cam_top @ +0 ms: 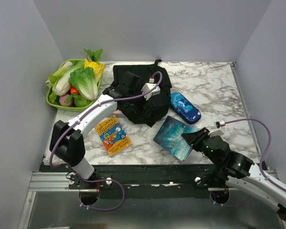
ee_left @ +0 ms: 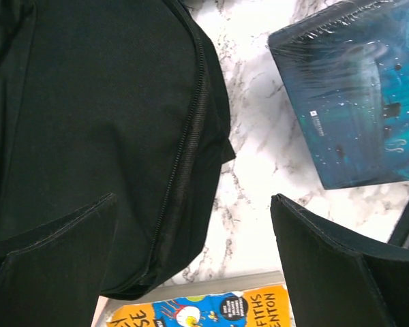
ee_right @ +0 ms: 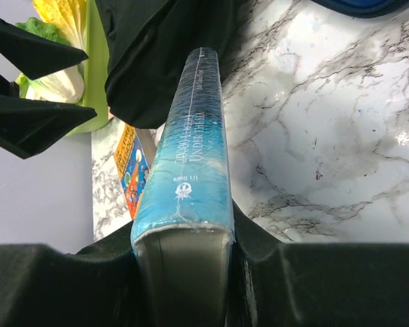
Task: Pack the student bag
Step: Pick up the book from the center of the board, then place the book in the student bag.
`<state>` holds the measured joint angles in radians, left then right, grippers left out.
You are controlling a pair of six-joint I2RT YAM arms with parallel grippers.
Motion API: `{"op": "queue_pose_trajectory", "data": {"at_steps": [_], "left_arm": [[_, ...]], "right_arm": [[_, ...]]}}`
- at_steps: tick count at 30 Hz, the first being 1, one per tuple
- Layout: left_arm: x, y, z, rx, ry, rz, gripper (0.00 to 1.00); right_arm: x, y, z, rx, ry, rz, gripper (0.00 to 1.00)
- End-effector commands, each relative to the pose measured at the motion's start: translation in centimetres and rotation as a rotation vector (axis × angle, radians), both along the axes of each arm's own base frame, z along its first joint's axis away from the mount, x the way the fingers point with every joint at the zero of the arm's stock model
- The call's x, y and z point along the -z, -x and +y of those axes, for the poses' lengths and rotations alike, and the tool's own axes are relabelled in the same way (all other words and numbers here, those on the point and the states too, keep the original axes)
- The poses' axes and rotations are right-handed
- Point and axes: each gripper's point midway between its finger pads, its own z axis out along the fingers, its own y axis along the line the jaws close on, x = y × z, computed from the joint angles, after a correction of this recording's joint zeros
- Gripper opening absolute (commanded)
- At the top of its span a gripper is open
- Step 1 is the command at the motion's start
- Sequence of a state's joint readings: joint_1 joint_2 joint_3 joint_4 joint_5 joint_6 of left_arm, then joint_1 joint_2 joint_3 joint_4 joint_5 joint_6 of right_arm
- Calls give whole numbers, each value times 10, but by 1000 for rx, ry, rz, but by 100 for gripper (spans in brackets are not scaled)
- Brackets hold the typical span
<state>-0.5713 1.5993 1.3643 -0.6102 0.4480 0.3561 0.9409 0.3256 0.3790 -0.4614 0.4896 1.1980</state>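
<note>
I will next move my left gripper down onto the zippered fold along the bag's near edge, because that fold is below the gripper's open fingers and runs between them.
The student bag [cam_top: 144,98], a floppy black backpack, lies at the table's middle. It fills the left of the left wrist view [ee_left: 88,122], zipper showing. My left gripper [cam_top: 131,90] hovers over the bag, hard to make out against the black fabric. Its jaws [ee_left: 193,204] are open and empty above the bag's near edge and the bare marble. My right gripper [cam_top: 194,139] is shut on the near corner of a teal book [cam_top: 175,137]. The book's spine [ee_right: 191,157] is clamped between the fingers [ee_right: 184,238] and points toward the bag.
An orange children's book [cam_top: 113,136] lies left of the teal one. A blue pencil case [cam_top: 185,107] lies right of the bag. A green tray [cam_top: 51,101] of toy vegetables stands at the back left. White walls close in three sides.
</note>
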Motion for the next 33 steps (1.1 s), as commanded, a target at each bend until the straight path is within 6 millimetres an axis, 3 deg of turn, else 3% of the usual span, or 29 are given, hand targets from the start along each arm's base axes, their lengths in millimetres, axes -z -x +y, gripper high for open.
{"op": "queue_pose_trajectory", "data": {"at_steps": [1, 5, 7, 9, 14, 16, 20, 24, 33], "left_arm": [[-1, -20, 0, 23, -38, -126, 99], [12, -32, 7, -10, -89, -171, 99], [7, -41, 6, -32, -82, -222, 98], [14, -38, 4, -11, -90, -231, 90], [30, -24, -1, 48, -148, -222, 89], [23, -32, -2, 16, -138, -264, 88], [11, -52, -1, -62, -129, -341, 68], [-2, -66, -5, -97, -112, -395, 60], [15, -61, -9, -82, -119, -326, 50]], "right_arm": [[-69, -11, 1, 56, -182, -129, 1], [-74, -10, 0, 52, -192, -139, 1], [-75, -9, -1, 50, -202, -140, 1], [-74, -9, -1, 52, -209, -137, 1], [-79, -8, -3, 56, -218, -147, 1], [-80, -8, -4, 57, -216, -149, 1], [-79, -7, -3, 54, -222, -143, 1], [-81, -6, -3, 45, -229, -145, 1], [-79, -2, -1, 33, -270, -132, 1]]}}
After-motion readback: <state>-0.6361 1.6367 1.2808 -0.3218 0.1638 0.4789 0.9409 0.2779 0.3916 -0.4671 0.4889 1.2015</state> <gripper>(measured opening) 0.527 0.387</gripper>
